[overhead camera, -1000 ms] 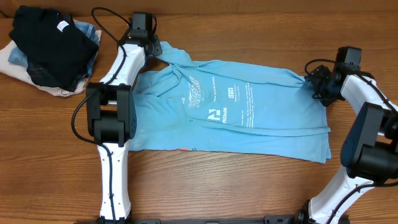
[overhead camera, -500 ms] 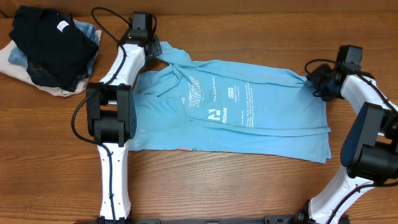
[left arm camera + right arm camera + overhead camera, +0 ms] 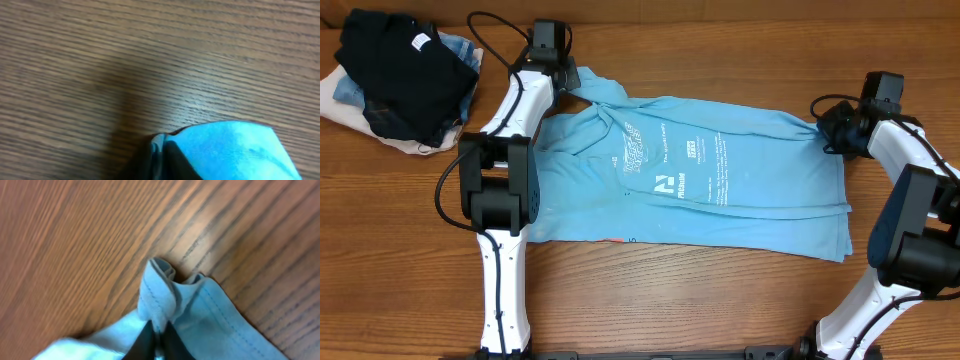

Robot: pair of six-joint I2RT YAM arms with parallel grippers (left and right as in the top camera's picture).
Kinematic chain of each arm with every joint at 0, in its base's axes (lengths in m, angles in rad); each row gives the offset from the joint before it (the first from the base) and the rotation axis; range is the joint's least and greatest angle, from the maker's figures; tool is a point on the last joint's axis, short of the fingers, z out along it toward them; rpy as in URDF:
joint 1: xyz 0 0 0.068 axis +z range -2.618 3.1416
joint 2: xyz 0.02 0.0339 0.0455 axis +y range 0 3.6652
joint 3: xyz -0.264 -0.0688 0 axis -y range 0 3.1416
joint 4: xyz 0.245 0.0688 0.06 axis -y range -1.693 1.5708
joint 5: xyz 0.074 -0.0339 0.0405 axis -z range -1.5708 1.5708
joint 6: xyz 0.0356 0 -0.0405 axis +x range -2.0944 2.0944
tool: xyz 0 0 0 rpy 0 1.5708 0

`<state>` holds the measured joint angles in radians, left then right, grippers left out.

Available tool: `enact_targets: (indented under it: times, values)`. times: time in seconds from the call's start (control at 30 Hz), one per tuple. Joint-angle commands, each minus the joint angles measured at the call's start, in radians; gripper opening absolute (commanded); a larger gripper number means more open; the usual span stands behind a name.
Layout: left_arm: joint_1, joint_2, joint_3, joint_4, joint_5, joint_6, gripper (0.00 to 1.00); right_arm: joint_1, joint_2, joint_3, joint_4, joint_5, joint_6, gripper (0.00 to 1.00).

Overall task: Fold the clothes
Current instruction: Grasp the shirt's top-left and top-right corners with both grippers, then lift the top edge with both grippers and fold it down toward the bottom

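Observation:
The fold goes up in my left gripper next, then travels back over the shirt's uncovered end [image 3: 550, 164] beside the arm and is released there.
The clothes, a light sky-blue short-sleeved shirt [image 3: 720, 185] with white lettering, lie spread flat across the middle of the table. My left gripper [image 3: 566, 78] sits at the shirt's far left corner. In the left wrist view its dark jaws [image 3: 161, 147] are shut on a thin fold of the blue fabric [image 3: 235, 150]. My right gripper [image 3: 826, 126] is at the far right corner. Seen from the right wrist, it [image 3: 159, 332] pinches a bunched hem of the shirt [image 3: 215, 322] just above the wood.
A pile with a black garment [image 3: 405, 70] on top of denim and white fabrics [image 3: 345, 95] lies at the far left corner. Black cables [image 3: 495, 40] loop near the left arm. Bare wooden table [image 3: 700, 300] lies in front of the shirt.
Both grippers have closed onto the shirt's far corners. The right gripper has shifted slightly towards the far edge; the shirt has hardly moved.

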<state>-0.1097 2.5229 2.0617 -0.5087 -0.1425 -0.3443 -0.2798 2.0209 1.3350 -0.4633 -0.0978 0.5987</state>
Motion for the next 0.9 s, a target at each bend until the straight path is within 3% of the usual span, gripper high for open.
enact_targets:
  times: [0.0, 0.37, 0.87]
  values:
    - [-0.002, 0.039, 0.009, -0.016, 0.013, 0.007, 0.04, 0.003, 0.002, 0.013, 0.008, 0.003, 0.001, 0.04]
    - [-0.002, -0.037, 0.029, -0.09, 0.012, 0.007, 0.04, 0.003, -0.018, 0.014, -0.021, -0.018, 0.036, 0.04]
    - [0.016, -0.197, 0.029, -0.311, 0.004, -0.061, 0.04, -0.046, -0.157, 0.015, -0.132, -0.024, 0.067, 0.04]
